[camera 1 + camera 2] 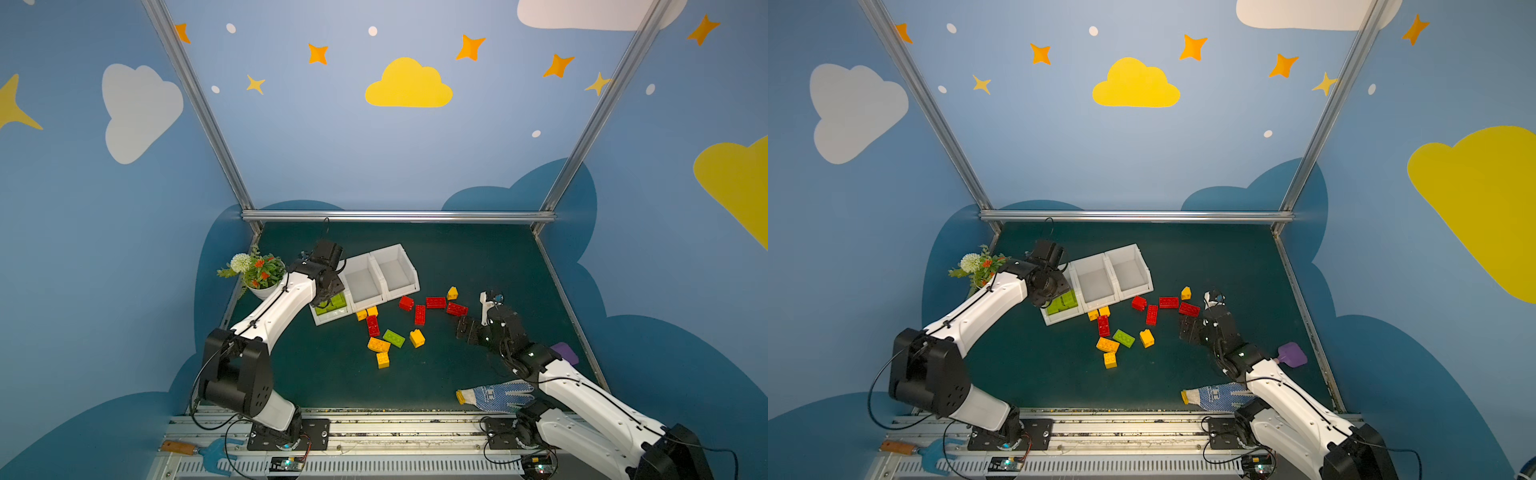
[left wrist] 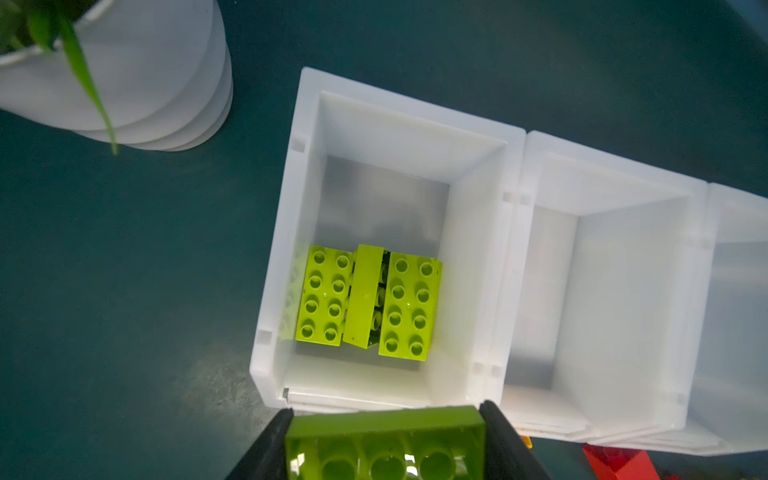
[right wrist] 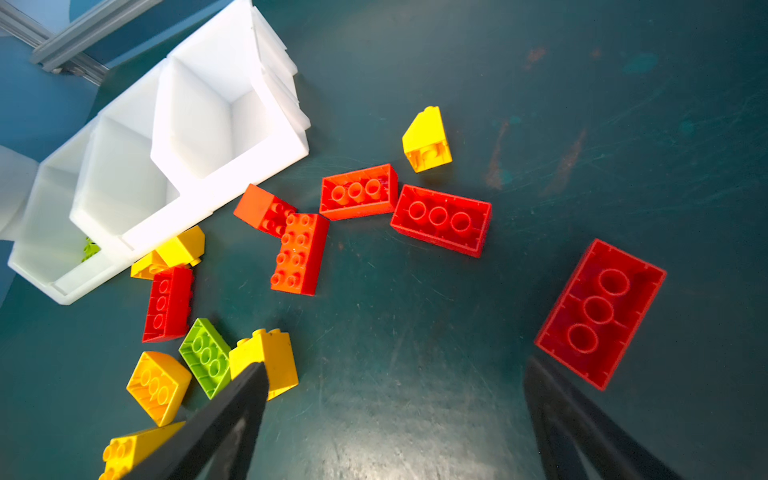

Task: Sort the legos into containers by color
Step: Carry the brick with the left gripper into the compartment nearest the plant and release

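My left gripper moves outward past the white container's near edge next and down over the lime green legos in their white container to release its lego, because the colors match.
Three joined white containers [image 1: 376, 272] stand in a row at the back left of the green mat. The leftmost one [image 2: 307, 108] holds three lime green legos [image 2: 368, 297]. My left gripper [image 2: 386, 409] hovers over that bin's near edge, shut on another lime green lego [image 2: 386, 444]. Red legos [image 1: 435, 302], yellow-orange legos [image 1: 378, 344] and one green lego [image 1: 393, 338] lie loose on the mat in front of the bins. My right gripper [image 3: 395, 374] stands open over bare mat, with a red lego [image 3: 600, 311] just beyond one finger and a yellow one [image 3: 266, 361] behind the other.
A white flower pot [image 1: 259, 286] with a plant stands left of the bins, close to my left arm. A blue-dotted white glove [image 1: 496, 395] lies at the front right, beside my right arm. A purple object [image 1: 1292, 355] sits near the right edge.
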`<action>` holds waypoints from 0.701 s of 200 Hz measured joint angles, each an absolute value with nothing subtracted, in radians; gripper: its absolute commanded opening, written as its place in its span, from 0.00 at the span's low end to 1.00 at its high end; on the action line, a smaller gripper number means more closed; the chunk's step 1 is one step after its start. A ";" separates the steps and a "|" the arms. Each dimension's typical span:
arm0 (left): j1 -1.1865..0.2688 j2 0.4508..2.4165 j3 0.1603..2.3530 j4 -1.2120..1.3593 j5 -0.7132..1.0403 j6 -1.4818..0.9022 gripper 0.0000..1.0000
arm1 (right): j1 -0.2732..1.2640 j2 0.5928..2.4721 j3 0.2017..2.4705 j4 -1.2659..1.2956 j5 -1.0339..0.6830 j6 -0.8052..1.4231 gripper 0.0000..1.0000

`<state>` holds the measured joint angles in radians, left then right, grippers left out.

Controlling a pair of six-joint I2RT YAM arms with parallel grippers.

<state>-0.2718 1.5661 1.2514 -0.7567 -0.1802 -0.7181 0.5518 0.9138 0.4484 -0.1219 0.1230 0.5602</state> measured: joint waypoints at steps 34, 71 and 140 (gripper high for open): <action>-0.247 1.672 1.360 -0.765 -0.165 -0.690 0.53 | 0.552 0.933 0.448 -0.115 0.115 0.544 0.93; -0.216 1.760 1.412 -0.772 -0.155 -0.669 0.56 | 0.551 0.945 0.448 -0.113 0.113 0.525 0.93; -0.204 1.801 1.455 -0.812 -0.152 -0.636 0.88 | 0.551 0.944 0.448 -0.097 0.100 0.482 0.93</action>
<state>-0.2035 1.8008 1.4548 -0.8116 -0.1520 -0.6357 0.5514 0.9436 0.4484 -0.0975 0.0998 0.4820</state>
